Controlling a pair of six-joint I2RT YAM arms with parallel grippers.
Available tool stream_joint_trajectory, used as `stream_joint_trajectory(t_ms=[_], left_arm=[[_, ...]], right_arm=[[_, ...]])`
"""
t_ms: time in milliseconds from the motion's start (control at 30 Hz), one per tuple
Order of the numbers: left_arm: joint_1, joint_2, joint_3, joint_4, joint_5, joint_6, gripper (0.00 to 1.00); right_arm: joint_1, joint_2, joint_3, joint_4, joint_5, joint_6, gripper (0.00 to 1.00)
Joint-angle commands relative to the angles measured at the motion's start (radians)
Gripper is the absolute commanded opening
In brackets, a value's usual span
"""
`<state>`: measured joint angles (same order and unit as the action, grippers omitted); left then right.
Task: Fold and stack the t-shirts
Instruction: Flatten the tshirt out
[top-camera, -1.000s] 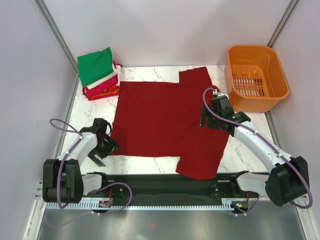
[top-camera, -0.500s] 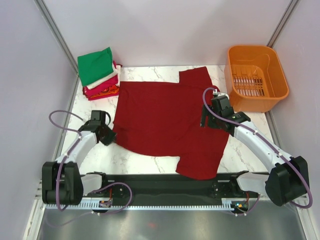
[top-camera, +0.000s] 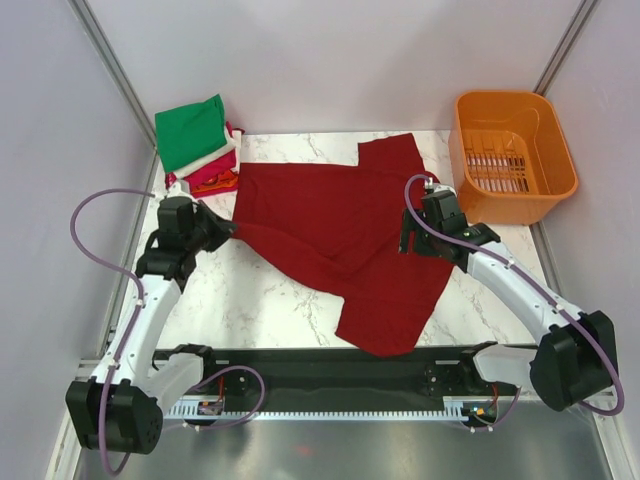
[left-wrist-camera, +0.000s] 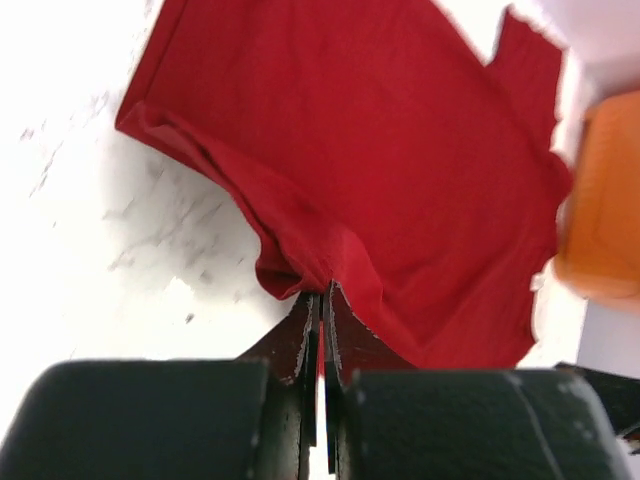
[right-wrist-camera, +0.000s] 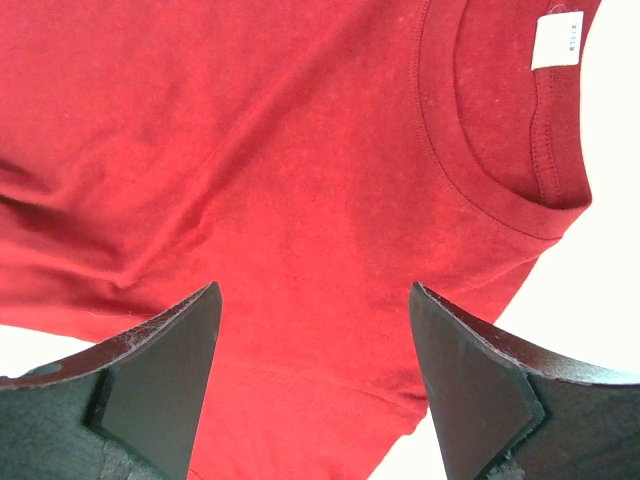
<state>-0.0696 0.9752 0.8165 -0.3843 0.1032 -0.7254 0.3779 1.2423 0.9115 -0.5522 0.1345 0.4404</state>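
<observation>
The near sleeve reaches to the table's front edge. I will first move my right gripper back from the collar, then down onto that sleeve's end corner (top-camera: 402, 348).
A large dark red t-shirt (top-camera: 340, 230) lies spread across the marble table, its left hem pulled up and bunched. My left gripper (top-camera: 222, 228) is shut on that hem corner; the left wrist view shows the red t-shirt (left-wrist-camera: 400, 150) pinched between the closed jaws of the left gripper (left-wrist-camera: 322, 292). My right gripper (top-camera: 412, 240) hovers open over the shirt's right side near the collar. In the right wrist view the right gripper (right-wrist-camera: 315, 300) has its jaws wide apart above the red t-shirt (right-wrist-camera: 280, 150), touching nothing. A stack of folded t-shirts (top-camera: 196, 148), green on top, sits at the back left.
An orange plastic basket (top-camera: 512, 155) stands at the back right corner. Grey walls close in the left, back and right sides. Bare marble table (top-camera: 250, 300) shows at the front left. The shirt's white neck label (right-wrist-camera: 557, 40) shows in the right wrist view.
My left gripper closed on the shirt's lower-left hem and carried it back and slightly right, dragging the cloth along. The right arm stayed still.
</observation>
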Motion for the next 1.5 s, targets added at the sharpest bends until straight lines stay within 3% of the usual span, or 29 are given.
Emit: stream_joint_trajectory(t_ms=[0,200,333,667,1000,1467], left_arm=[[0.002,-0.041,-0.033,-0.083,0.023,0.046,0.02],[0.002,-0.096,-0.129,-0.168,0.007,0.047,0.02],[0.002,-0.102,-0.183,-0.168,0.007,0.047,0.02],[0.002,-0.089,-0.186,-0.168,0.007,0.047,0.02],[0.001,-0.090,-0.197,-0.168,0.007,0.047,0.02],[-0.007,-0.078,-0.200,-0.137,0.026,0.060,0.02]], right_arm=[[0.003,-0.049,0.001,0.003,-0.033,0.015,0.84],[0.022,-0.129,-0.155,-0.098,-0.186,0.148,0.83],[0.088,-0.161,-0.255,-0.176,-0.156,0.224,0.81],[0.462,-0.224,-0.315,-0.339,-0.156,0.483,0.82],[0.552,-0.300,-0.425,-0.289,-0.145,0.612,0.81],[0.558,-0.216,-0.395,-0.158,0.011,0.561,0.70]])
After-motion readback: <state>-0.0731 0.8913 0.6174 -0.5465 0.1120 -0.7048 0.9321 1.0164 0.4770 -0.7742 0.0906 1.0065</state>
